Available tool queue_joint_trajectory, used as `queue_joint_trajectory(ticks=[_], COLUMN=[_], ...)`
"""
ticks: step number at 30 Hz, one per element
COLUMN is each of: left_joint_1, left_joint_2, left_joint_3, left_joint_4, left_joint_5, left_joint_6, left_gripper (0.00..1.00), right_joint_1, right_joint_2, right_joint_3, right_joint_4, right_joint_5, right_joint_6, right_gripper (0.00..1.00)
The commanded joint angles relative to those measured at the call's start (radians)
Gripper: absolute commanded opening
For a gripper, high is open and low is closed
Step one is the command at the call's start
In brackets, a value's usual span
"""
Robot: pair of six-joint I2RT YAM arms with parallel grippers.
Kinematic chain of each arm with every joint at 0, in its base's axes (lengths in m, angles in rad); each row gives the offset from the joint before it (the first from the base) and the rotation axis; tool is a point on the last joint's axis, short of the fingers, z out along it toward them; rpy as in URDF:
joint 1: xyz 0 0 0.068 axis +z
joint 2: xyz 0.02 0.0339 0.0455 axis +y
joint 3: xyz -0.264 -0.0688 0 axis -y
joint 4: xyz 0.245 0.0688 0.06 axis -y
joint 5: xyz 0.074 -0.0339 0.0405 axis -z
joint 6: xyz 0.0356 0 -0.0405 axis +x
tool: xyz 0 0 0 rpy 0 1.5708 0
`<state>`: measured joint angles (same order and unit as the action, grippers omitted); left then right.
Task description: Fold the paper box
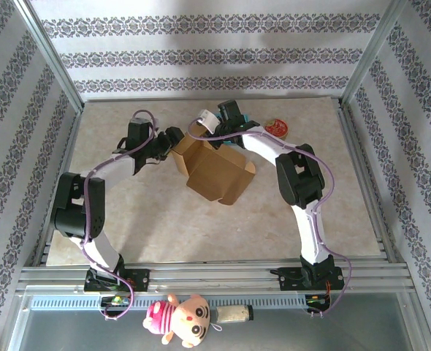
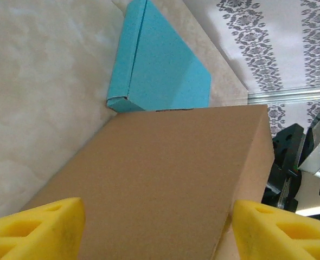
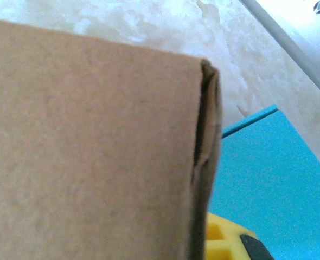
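My right gripper will swing back over the near tabletop, turning the box around, and release its edge, as the box's open lid points toward my base.
The brown paper box point(image 1: 217, 172) is held up, partly open, over the middle of the table by my right gripper, one wall raised at its back. My left gripper point(image 1: 173, 139) is at the box's back left corner. In the left wrist view it point(image 2: 159, 216) stands open, its yellow fingertips point(image 2: 35, 227) straddling a flat brown panel point(image 2: 165, 173). My right gripper point(image 1: 224, 136) reaches the back of the box from the right. In the right wrist view it point(image 3: 200, 241) is shut on the edge of a doubled box wall point(image 3: 95, 151). One yellow finger point(image 3: 225, 244) shows beside it and the other is hidden behind the cardboard.
A flat blue box point(image 2: 165, 70) lies on the table just behind the brown one point(image 3: 268, 173). A red round object point(image 1: 276, 128) sits at the back right. A plush toy point(image 1: 182, 319) lies below the front rail. Metal frame posts edge the table.
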<state>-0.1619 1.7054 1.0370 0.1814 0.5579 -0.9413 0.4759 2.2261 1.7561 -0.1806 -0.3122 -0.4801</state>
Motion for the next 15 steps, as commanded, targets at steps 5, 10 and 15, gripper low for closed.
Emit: queue_joint_trajectory(ticks=[5,10,15], left_joint_1=[-0.013,-0.012,-0.013], left_joint_2=[-0.214,-0.496,-0.749], left_joint_3=[-0.045,-0.051,-0.15], left_joint_4=[0.003,-0.312,-0.465], left_joint_5=[-0.126,-0.323,-0.525], left_joint_6=[0.077,0.317,0.393], left_gripper=[0.74,0.73,0.7], right_joint_1=[0.009,0.03,0.234], right_joint_2=[-0.129,-0.348,-0.386], right_joint_3=[-0.055,-0.077,-0.188], right_joint_4=[-0.085,-0.309,-0.317], right_joint_5=[0.008,0.058,0.772], right_joint_6=[-0.076,-0.429,-1.11], right_gripper=[0.0,0.0,0.0])
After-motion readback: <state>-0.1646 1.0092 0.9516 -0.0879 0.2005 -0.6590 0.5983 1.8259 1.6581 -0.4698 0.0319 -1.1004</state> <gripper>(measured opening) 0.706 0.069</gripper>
